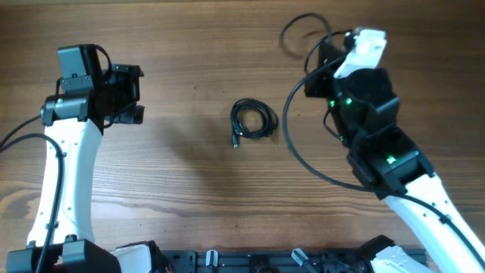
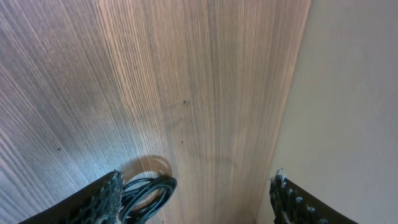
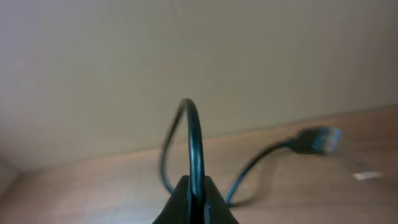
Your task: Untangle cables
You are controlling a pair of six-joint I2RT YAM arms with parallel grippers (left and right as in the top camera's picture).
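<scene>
The bare wood at the far corner is clear of the coil, so my right gripper needs to move outward and to the right in the overhead view and let go of the cable.
A small coil of thin black cable point(image 1: 254, 120) with a plug end lies on the wooden table, mid-table. My left gripper point(image 1: 136, 95) is open and empty, well left of the coil. In the left wrist view the open fingers point(image 2: 196, 202) frame bare wood, with the coiled cable point(image 2: 148, 190) just beside the left finger. My right gripper point(image 1: 316, 51) is right of the table's middle, toward the back, shut on a second thin black cable point(image 1: 292, 32). In the right wrist view the fingers point(image 3: 196, 190) pinch this cable point(image 3: 194, 134), which loops upward; its plug end point(image 3: 316, 140) hangs to the right.
The table's far edge point(image 3: 124, 160) meets a pale wall just beyond the right gripper. A thicker black arm wire point(image 1: 299, 155) curves over the table to the right of the coil. The arm bases stand along the front edge point(image 1: 250, 262).
</scene>
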